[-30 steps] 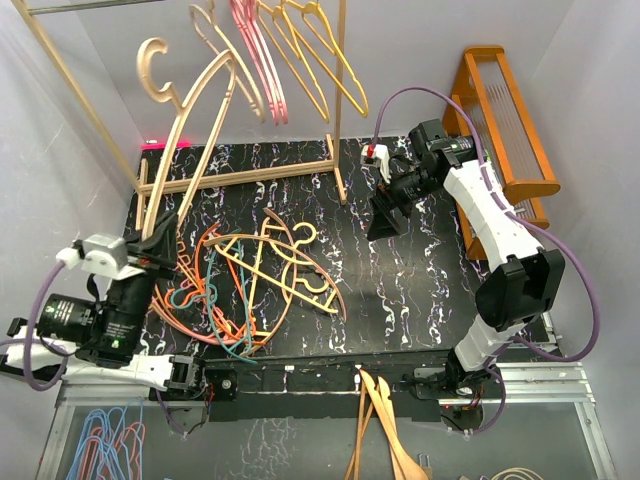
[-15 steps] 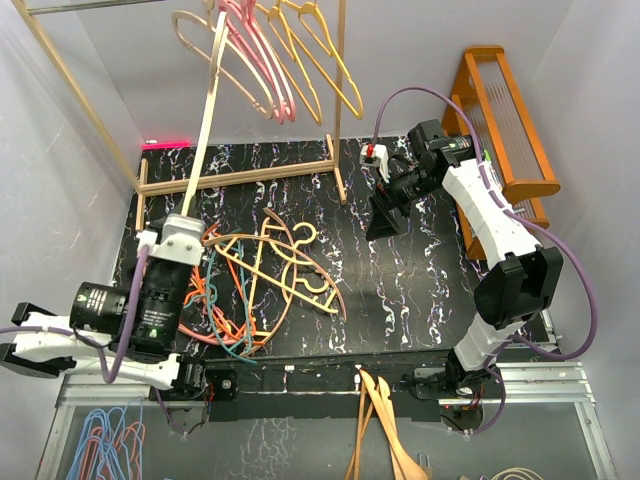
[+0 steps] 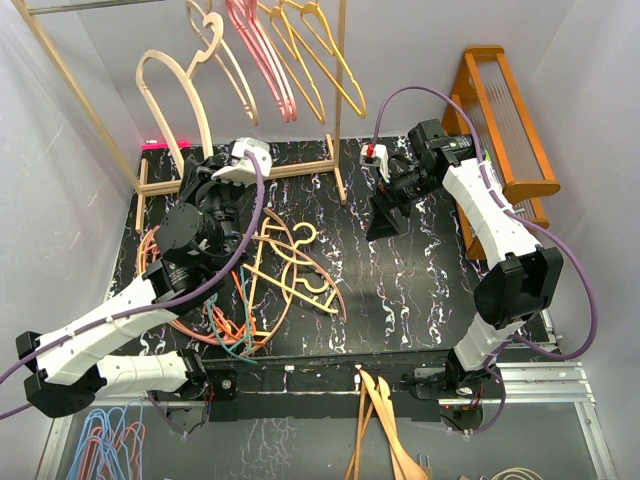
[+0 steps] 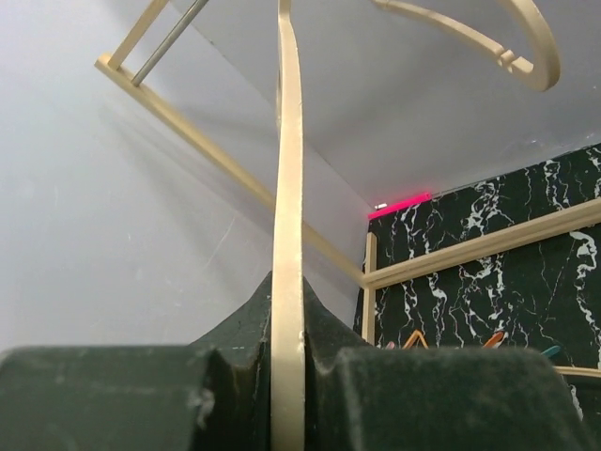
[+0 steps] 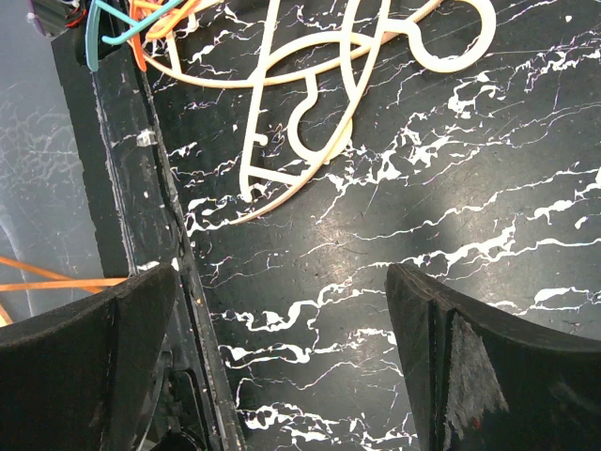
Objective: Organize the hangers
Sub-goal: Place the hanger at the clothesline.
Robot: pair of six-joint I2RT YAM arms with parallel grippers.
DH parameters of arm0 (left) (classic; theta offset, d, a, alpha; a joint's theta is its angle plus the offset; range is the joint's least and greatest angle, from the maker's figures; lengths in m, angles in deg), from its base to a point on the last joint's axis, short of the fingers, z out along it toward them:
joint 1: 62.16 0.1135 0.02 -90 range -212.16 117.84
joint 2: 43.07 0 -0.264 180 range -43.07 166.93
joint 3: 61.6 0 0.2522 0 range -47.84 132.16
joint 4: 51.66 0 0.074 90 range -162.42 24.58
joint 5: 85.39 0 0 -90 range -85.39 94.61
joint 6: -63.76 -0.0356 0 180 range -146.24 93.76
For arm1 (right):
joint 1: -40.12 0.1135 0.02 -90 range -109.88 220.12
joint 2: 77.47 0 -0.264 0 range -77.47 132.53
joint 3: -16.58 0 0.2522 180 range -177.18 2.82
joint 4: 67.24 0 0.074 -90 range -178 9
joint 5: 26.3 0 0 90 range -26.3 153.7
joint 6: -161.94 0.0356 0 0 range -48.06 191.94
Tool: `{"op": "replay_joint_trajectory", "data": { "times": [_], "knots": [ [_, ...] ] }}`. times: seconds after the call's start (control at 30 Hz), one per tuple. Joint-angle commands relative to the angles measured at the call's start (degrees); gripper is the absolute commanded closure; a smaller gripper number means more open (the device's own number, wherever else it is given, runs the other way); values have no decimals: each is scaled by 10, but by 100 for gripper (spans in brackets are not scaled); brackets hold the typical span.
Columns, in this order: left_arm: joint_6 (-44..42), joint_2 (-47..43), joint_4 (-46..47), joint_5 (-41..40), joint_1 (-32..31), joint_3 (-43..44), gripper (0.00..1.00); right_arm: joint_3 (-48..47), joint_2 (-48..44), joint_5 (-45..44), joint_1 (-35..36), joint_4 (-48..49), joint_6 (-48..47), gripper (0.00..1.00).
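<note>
The rod's bare part should run outward of and above my left gripper, so my left gripper needs to rise outward, turn the tan hanger parallel to the hung ones, and release it.
My left gripper is shut on one bar of a tan hanger, lifted up by the rack at the back left. That bar runs straight up between the pads, and my left gripper pinches it tight. The hanger's hook is near the rack's top rod, beside pink hangers and yellow hangers that hang there. A tangled pile of orange, tan and teal hangers lies on the black table. My right gripper hovers open right of the pile, empty, with a pale hanger beyond it.
The wooden rack's base rail and post stand at the back of the marbled table. An orange wooden shelf stands at the right. Light wooden hangers and thin blue and pink wire hangers lie below the near edge.
My left arm has swung from the near left up toward the rack, carrying the tan hanger so its hook is near the top rod. The right arm has not moved.
</note>
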Motion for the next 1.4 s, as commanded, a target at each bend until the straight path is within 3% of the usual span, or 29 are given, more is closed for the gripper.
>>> {"op": "replay_joint_trajectory", "data": {
  "times": [0.0, 0.17, 0.27, 0.33, 0.4, 0.57, 0.73, 0.8, 1.03, 1.37],
  "knots": [
    [45, -33, -37, -35, 8, 16, 100, -18, 1, 16, -2, 3, -20, 1],
    [252, -57, -204, -9, 11, 36, 100, -17, 11, 15, -2, 3, -30, 1],
    [289, -65, -199, 20, 25, 17, 100, -14, 13, 14, -2, 3, -33, 1],
    [360, -58, -256, 67, 43, 35, 100, -13, 14, 11, -2, 3, -34, 1],
    [443, -56, -306, 126, 76, 54, 100, -11, 12, 11, -2, 3, -34, 1],
    [513, -38, -330, 246, 174, 82, 100, -5, 6, 10, -2, 3, -34, 1],
    [597, -5, -354, 401, 329, 109, 100, 0, 1, 6, -2, 3, -38, 1],
    [616, 2, -343, 452, 369, 116, 100, 5, -2, 3, -2, 3, -41, 1],
    [613, 8, -329, 497, 371, 154, 100, 27, -9, -10, -3, 3, -52, 1],
    [559, 15, -359, 470, 371, 221, 100, 41, 8, -5, -7, 6, -82, 1]
  ]
}}
